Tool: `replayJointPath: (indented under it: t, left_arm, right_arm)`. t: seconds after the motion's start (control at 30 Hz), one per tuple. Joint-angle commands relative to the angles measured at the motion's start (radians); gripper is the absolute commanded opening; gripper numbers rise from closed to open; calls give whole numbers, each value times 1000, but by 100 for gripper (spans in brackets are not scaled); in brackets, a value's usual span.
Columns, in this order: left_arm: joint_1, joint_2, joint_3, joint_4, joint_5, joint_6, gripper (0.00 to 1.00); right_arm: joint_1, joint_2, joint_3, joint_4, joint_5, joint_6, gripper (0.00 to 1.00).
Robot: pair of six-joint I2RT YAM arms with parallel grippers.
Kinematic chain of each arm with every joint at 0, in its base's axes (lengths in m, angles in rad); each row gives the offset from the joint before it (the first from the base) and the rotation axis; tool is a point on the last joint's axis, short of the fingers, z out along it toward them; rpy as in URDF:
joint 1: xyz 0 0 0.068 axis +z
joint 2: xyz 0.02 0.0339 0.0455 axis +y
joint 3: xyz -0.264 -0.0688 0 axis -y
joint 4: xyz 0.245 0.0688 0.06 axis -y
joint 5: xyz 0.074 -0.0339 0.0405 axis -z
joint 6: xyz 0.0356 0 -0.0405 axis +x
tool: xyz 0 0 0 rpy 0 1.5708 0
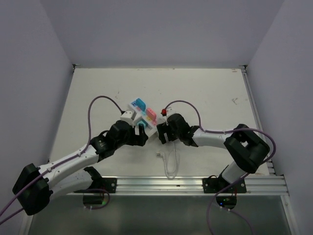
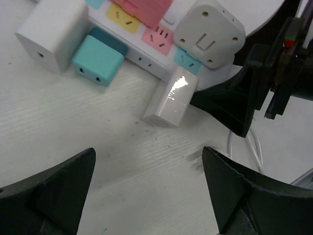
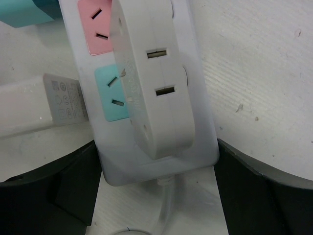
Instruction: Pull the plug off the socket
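My left gripper will next turn and move down around the small white charger block's loose end [image 2: 166, 111], because that block lies at a slant to my open fingers.
The socket [image 1: 146, 116] is a long white strip lying slantwise on the table, with pink and teal outlet faces. A wide white plug [image 3: 156, 83] sits in its end outlets, over the cord exit. My right gripper [image 3: 156, 143] is shut on that end of the socket [image 3: 203, 122], one finger against each long side. In the left wrist view the same plug [image 2: 210, 32] shows grey-white on the socket [image 2: 146, 61]. My left gripper [image 2: 148, 152] hangs open over bare table, nothing between its fingers, just short of a small white charger block [image 2: 171, 98] against the socket's side.
A white cube adapter [image 2: 53, 32] and a teal adapter [image 2: 99, 59] stand along the socket's side. The thin white cord [image 1: 171, 166] loops toward the metal rail [image 1: 195, 183] at the near edge. The right gripper's black finger [image 2: 230, 105] is close beside the left gripper.
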State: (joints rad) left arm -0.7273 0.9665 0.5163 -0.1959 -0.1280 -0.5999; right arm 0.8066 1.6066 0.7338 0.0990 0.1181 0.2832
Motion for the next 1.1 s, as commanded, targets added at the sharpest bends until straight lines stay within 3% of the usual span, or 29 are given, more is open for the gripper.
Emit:
replayJointPath:
  t: [0.0,0.17,0.37,0.73,1.07]
  left_arm:
    - [-89,50,-12,157,-80,64,94]
    - [-110,71,-79,323,-111,101,91]
    - [-112,104,-87,452,-44,183,88]
    - [-110,192,-87,536,50,284,77]
    - [-112,251,-73,573,160,345,74]
  right_arm:
    - [-3,-65,-34,27,6,145,0]
    - [-3,-100,-54,19,-54,162,0]
    - [-4,-148,-48,-10,-115,198,0]
    - [-49,-192,-57,-31,-233,266,0]
    - [-61,-189,-51,-35,-291,264,0]
